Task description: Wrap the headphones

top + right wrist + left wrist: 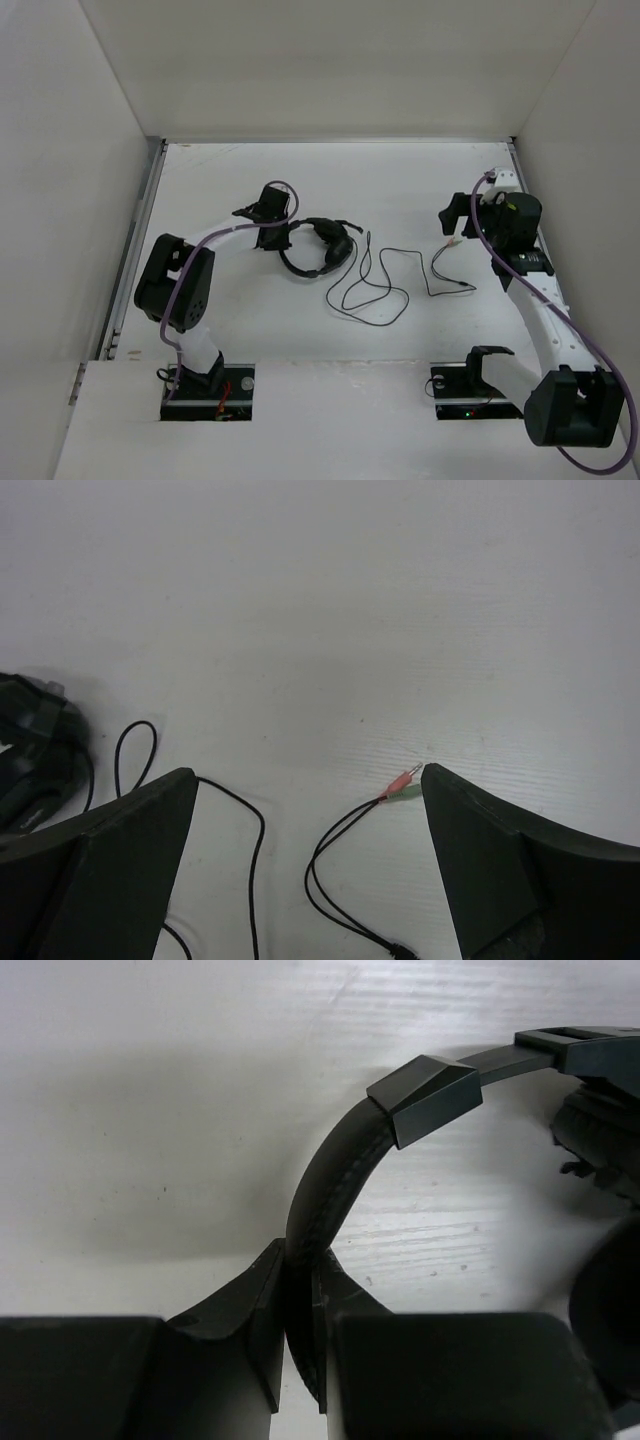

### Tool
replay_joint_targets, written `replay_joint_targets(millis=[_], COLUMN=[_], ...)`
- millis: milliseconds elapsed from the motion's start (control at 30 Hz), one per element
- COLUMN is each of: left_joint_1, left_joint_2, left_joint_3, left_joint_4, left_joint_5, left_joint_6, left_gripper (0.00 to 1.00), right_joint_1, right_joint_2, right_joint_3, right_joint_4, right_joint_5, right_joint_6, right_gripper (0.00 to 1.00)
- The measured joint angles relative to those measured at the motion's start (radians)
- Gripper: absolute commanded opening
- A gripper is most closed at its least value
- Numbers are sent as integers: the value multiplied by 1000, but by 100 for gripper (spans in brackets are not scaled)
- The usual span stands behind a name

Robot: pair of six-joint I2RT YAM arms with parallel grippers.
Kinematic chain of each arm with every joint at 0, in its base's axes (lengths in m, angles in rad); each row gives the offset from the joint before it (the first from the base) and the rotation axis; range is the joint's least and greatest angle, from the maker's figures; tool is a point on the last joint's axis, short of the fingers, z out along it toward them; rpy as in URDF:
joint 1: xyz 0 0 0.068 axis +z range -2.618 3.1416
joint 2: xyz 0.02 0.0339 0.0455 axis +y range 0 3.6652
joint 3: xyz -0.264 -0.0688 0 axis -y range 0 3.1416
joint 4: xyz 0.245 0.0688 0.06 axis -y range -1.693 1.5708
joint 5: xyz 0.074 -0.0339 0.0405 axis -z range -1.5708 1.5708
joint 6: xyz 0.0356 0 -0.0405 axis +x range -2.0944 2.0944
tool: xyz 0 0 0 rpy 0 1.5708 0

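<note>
The cable point(354, 258) point(91, 778) beside the padded earcup is to the left in the top view, so my right gripper should swing its empty fingers that way next to close.
The black headphones point(320, 246) lie on the white table left of centre. Their thin black cable point(372, 287) trails right in loose loops. My left gripper point(273, 236) is at their left side, shut on the curved headband point(336, 1172), which rises from between my fingers point(300, 1262). A padded earcup point(603, 1138) shows at the right edge of the left wrist view. My right gripper point(455, 228) hangs open over the cable's far end. The pink and green plugs point(404, 780) lie just inside its right finger point(520, 860), and nothing sits between its jaws point(305, 780).
White walls enclose the table point(400, 180) at the back and on both sides. Purple arm cables point(590, 340) run along both arms. A raised white ledge point(330, 420) crosses the near edge around the arm bases.
</note>
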Motion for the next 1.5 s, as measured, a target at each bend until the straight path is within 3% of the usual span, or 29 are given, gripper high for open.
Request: replay_joint_targets(millis=[333,800,1367,1500], left_joint_1=[79,102,196,194], left_joint_2=[2,2,74,113], left_joint_3=[443,712,1052,1144], left_joint_4=[-116,-219,-298,-307], left_joint_5=[98,269,443,507], left_joint_6=[33,55,-3,-48], left_gripper=[0,0,0,0], right_joint_1=[222,441,468,468], right_joint_2=[107,409,565,618], right_joint_3=[98,524,698,762], right_joint_4=[-2,114,197,272], right_joint_5=[-158,-222,-248,-259], right_joint_6=[40,217,284,351], right_gripper=[100,100,100,94])
